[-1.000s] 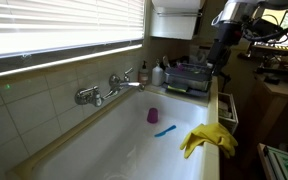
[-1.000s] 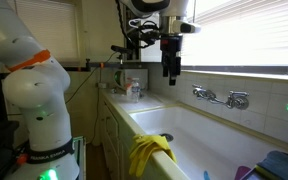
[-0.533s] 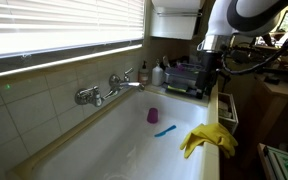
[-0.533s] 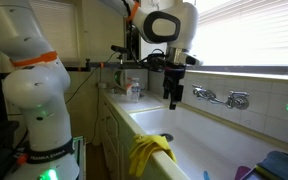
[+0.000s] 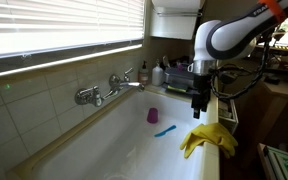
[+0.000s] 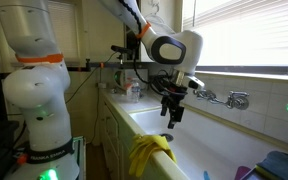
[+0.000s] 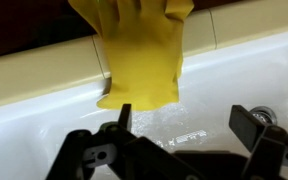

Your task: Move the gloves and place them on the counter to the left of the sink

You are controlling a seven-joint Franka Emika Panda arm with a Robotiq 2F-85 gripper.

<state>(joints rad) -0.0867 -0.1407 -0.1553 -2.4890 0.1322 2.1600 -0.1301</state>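
My gripper should next lower its open fingers toward the top in the wrist view and around the gloves' fold over the sink's rim (image 5: 206, 132) (image 7: 142, 52), because the fold is below in that direction.
The yellow gloves (image 5: 208, 139) hang over the near rim of the white sink (image 5: 114, 150), draped half inside and half outside; they also show in an exterior view (image 6: 149, 152) and at the top of the wrist view (image 7: 139, 50). My gripper (image 5: 197, 110) is open and empty, hanging above the sink a little way from the gloves. It also shows in an exterior view (image 6: 172, 118). In the wrist view the gripper (image 7: 184, 118) has its jaws spread wide over the white basin just below the gloves. The chrome faucet (image 5: 109, 88) is on the tiled wall.
A purple cup (image 5: 152, 115) and a small blue object (image 5: 164, 130) lie in the sink. Bottles and a rack (image 5: 179, 75) crowd the counter at the sink's far end. The drain (image 7: 266, 112) shows in the wrist view. A cream ledge (image 7: 44, 70) borders the sink.
My arm has come almost straight down toward the gloves. The gloves have not moved.
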